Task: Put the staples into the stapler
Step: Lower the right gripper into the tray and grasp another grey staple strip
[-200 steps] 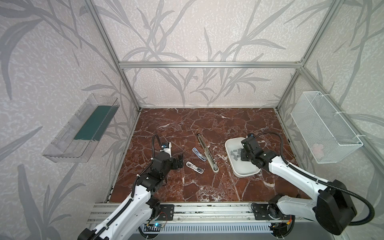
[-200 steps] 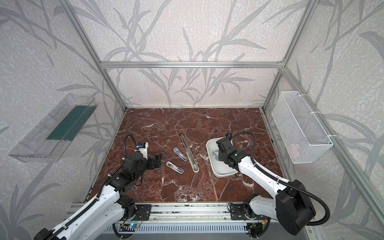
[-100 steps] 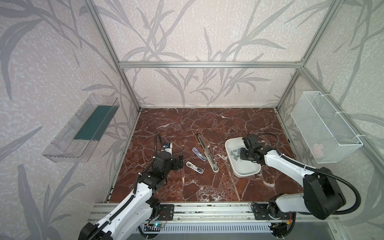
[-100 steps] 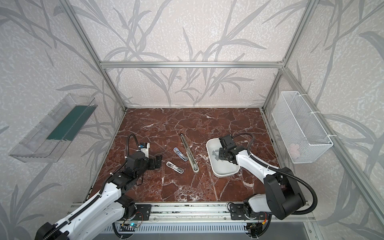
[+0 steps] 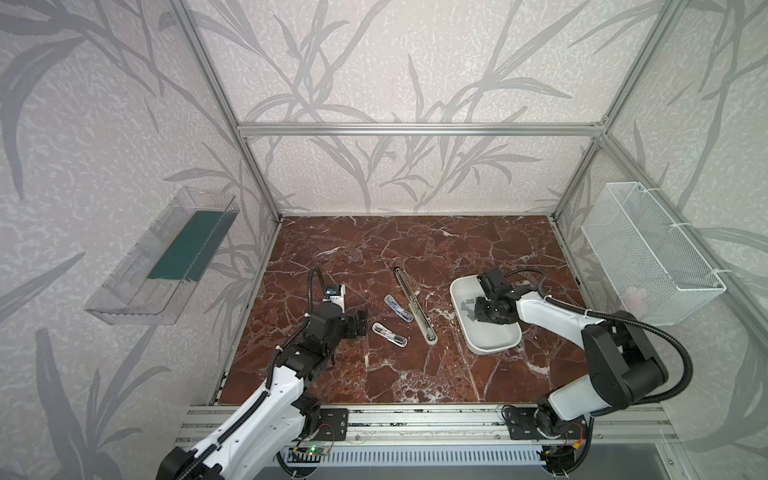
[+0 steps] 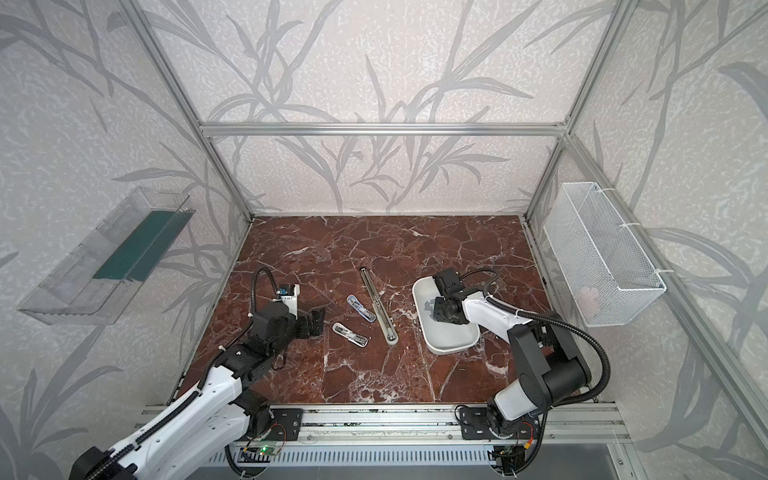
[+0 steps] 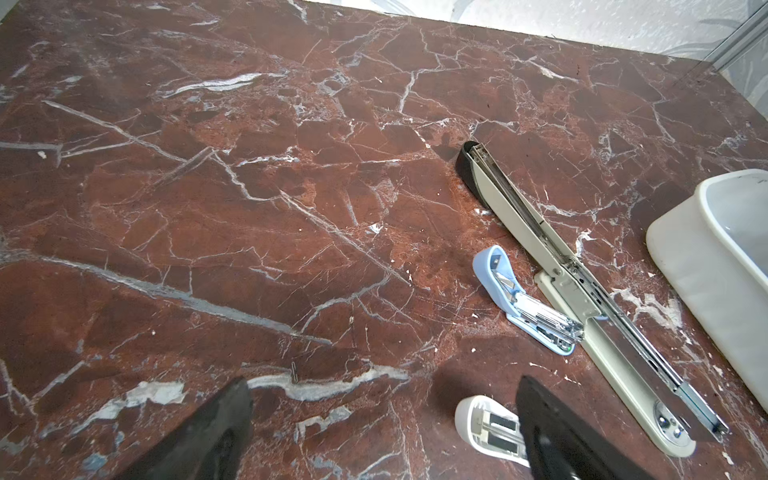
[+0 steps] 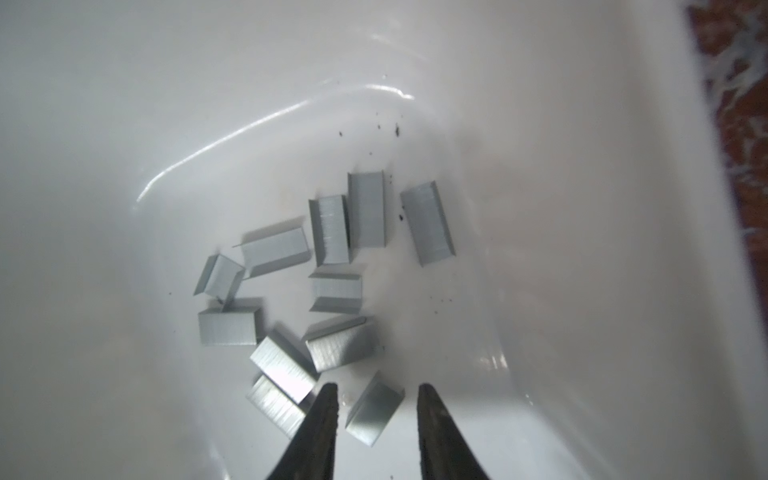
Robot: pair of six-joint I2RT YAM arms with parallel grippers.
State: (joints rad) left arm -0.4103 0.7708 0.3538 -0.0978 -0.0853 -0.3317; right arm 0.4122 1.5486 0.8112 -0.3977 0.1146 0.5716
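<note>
My right gripper lowers a little further into the white tray next and closes its fingers on the strip, since the staple strip (image 8: 375, 409) lies below and between them.
Several short grey staples (image 8: 332, 232) lie loose in a white tray (image 5: 494, 349), seen in both top views (image 6: 451, 347). My right gripper (image 8: 376, 388) points down into the tray, open a little. Its fingertips (image 8: 328, 395) stand either side of one staple strip (image 8: 374, 411) without touching it. A long grey stapler (image 5: 415, 305) lies opened flat mid-table, with a small blue stapler (image 5: 398, 308) and a small white stapler (image 5: 389, 334) to its left, both opened flat. My left gripper (image 7: 383, 384) hangs wide open and empty just left of the white stapler (image 7: 486, 424).
A white wire basket (image 5: 648, 257) hangs on the right wall and a clear plastic bin (image 5: 166, 257) on the left wall. One single loose staple (image 7: 294, 372) lies on the marble top near my left gripper.
My right arm has swung its elbow inward to the left and turned the gripper down over the staples, with the jaws a touch wider. The left arm has barely moved.
</note>
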